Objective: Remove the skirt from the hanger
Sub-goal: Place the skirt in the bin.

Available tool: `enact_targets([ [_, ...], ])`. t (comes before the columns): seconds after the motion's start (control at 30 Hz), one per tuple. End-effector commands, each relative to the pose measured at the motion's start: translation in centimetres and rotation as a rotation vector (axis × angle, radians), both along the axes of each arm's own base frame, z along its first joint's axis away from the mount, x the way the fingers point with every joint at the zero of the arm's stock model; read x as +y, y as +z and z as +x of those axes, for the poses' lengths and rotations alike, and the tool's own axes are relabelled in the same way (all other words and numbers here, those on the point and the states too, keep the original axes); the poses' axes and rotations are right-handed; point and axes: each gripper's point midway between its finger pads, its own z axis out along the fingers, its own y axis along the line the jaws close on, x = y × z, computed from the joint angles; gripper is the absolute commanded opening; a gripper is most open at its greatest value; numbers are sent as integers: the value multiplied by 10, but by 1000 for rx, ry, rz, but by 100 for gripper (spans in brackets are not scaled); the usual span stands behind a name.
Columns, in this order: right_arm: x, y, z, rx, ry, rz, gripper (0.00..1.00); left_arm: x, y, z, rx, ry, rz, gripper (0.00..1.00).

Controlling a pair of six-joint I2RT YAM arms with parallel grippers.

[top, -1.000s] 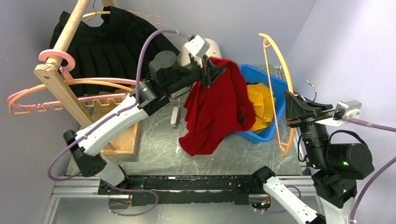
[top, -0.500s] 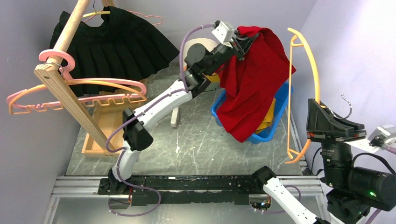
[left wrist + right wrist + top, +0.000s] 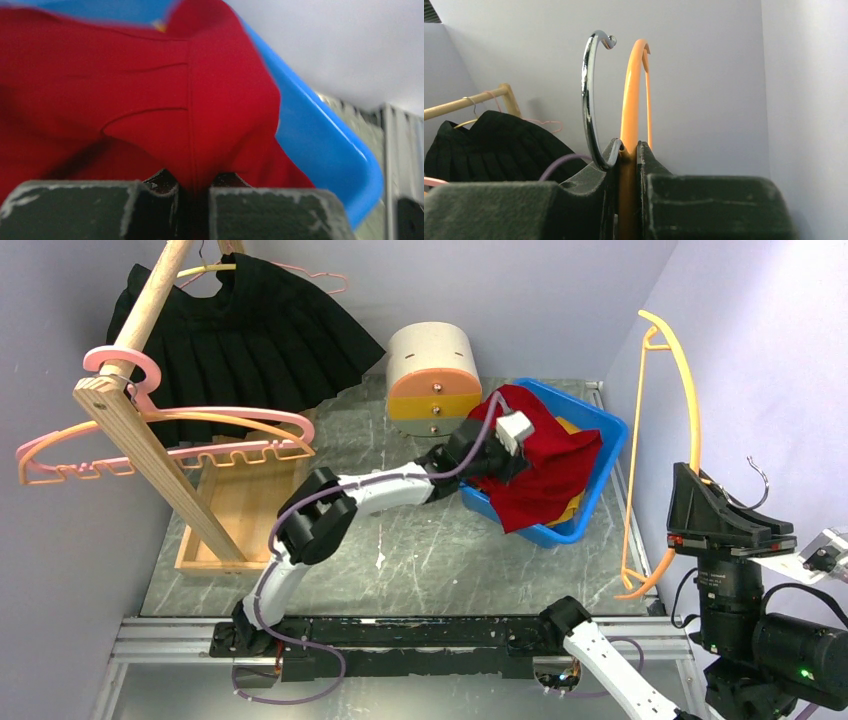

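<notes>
The left gripper needs to carry the fold back next and stay inside the bin until it releases the fold, because red skirt [image 3: 540,465] hangs over the bin's near edge.
The red skirt [image 3: 540,465] lies bunched in the blue bin [image 3: 608,445], off its hanger. My left gripper [image 3: 505,455] reaches into the bin and is shut on a fold of the red skirt [image 3: 195,125]. Far right, my right gripper [image 3: 725,515] is shut on the bare orange hanger [image 3: 668,370], which stands upright beside the wall. In the right wrist view the orange hanger [image 3: 630,115] runs up from between the pads, its chrome hook [image 3: 588,95] curving beside it.
A black skirt [image 3: 240,335] hangs on a yellow hanger from the wooden rack [image 3: 130,420] at back left. Empty pink and orange hangers [image 3: 160,445] hang lower on it. A round drawer unit [image 3: 432,375] stands left of the bin. Yellow cloth [image 3: 570,505] lies under the red skirt.
My left arm swung the red skirt from the table's middle up over the bin, then lowered it inside. My right gripper carried the orange hanger right and upright.
</notes>
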Motion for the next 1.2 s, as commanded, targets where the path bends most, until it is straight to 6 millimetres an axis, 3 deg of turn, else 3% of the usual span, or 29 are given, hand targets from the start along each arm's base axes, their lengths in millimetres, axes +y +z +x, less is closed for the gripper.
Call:
enact_targets([
  [0.0, -3, 2, 0, -15, -19, 1, 0, -31, -19, -72, 70, -211, 91, 7],
  [0.2, 3, -2, 5, 5, -1, -9, 0, -35, -96, -68, 286, -158, 243, 7],
  [0.33, 0, -1, 2, 10, -4, -7, 0, -28, -145, -71, 408, -126, 312, 7],
  [0.43, 2, -1, 2, 19, 2, -13, 0, -18, -161, -62, 481, -70, 407, 11],
  [0.53, 1, -2, 3, 33, -2, -22, 0, -10, -129, -51, 409, -38, 436, 31],
  [0.7, -1, 0, 2, 25, -12, -24, 0, 7, -22, -48, 231, -25, 330, 78],
  [0.8, 0, 0, 3, 28, -11, -28, 0, 22, 18, -53, 179, -19, 300, 96],
  [0.83, 1, 0, 4, 29, -12, -30, 0, 28, 32, -53, 157, -6, 295, 98],
  [0.93, 2, 0, 5, 27, -13, -36, 0, 45, 47, -38, 91, 78, 323, 100],
  [1.17, 2, 7, 0, 28, 3, -39, 0, 66, 53, 19, 59, 213, 302, 99],
])
